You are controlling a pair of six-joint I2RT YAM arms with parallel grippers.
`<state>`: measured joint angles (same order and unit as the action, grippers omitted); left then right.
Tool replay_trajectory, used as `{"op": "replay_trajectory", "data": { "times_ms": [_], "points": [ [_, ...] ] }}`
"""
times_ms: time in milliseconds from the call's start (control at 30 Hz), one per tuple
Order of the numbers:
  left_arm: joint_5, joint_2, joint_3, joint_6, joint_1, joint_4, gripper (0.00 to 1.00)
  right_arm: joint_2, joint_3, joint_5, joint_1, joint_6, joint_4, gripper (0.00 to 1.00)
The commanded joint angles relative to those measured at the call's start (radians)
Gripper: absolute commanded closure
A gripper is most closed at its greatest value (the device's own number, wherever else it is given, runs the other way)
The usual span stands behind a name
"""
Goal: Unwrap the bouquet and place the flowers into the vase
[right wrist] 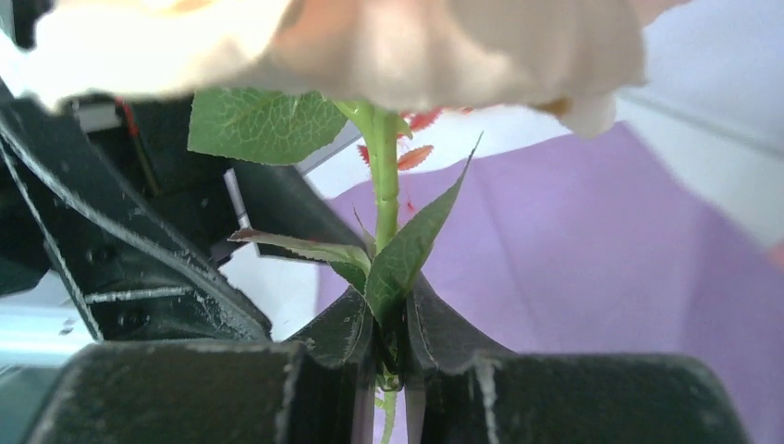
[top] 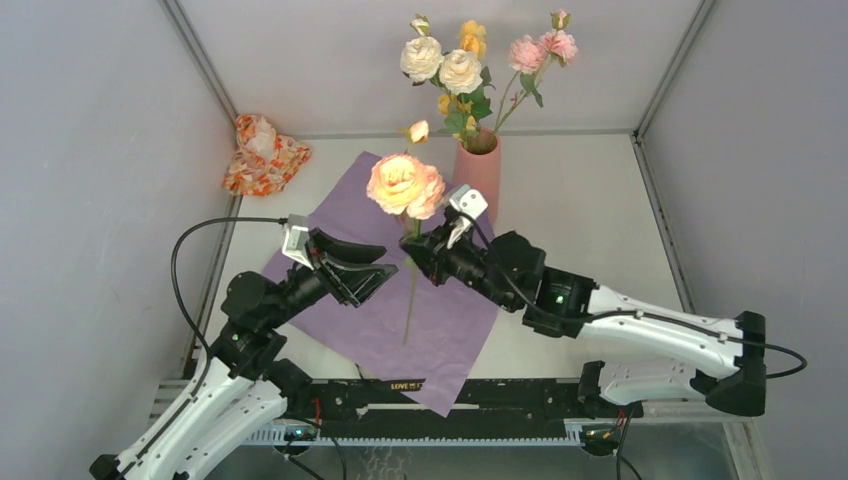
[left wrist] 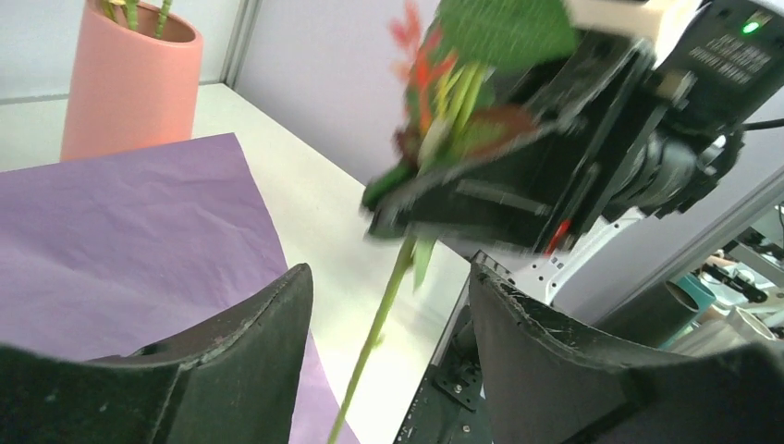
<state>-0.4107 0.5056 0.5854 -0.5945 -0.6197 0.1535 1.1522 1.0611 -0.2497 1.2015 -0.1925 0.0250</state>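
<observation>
The stem of the peach rose hangs free below the gripper's fingers. My right gripper should next carry the rose outward over the vase's opening, then lower it and let it go.
The bouquet's lilac-purple paper lies spread flat on the table. A salmon-pink vase behind it holds several flowers with cream, yellow and pink heads. My right gripper is shut on the green stem of a peach rose, held upright above the paper. Its stem hangs down below the fingers. My left gripper stands open just left of that stem, which shows between its fingers without touching them. The vase appears at the left wrist view's upper left.
An orange-red floral cloth bundle lies at the back left by the wall. Grey walls close in the table on the left, right and back. A black rail runs along the near edge under the paper's corner.
</observation>
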Motion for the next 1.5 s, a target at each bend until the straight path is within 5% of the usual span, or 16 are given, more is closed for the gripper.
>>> {"op": "replay_trajectory", "data": {
  "times_ms": [0, 333, 633, 1067, 1467],
  "points": [
    [0.065, -0.017, 0.039, 0.007, -0.006, -0.020, 0.33, -0.093, 0.144, -0.200, -0.009, 0.184, -0.056, 1.00],
    [0.173, -0.009, 0.079, 0.031, -0.005, -0.144, 0.32, -0.217, 0.266, -0.342, -0.009, 0.663, 0.274, 1.00],
    [0.235, -0.020, 0.074, 0.035, -0.005, -0.189, 0.32, -0.134, 0.372, -0.366, -0.046, 1.042, 0.569, 1.00],
    [0.233, -0.025, 0.076, 0.049, -0.006, -0.208, 0.32, -0.009, 0.485, -0.207, -0.385, 0.743, 0.352, 1.00],
    [0.254, -0.024, 0.065, 0.056, -0.006, -0.219, 0.32, 0.034, 0.424, -0.158, -0.442, 0.567, 0.317, 1.00]
  ]
}}
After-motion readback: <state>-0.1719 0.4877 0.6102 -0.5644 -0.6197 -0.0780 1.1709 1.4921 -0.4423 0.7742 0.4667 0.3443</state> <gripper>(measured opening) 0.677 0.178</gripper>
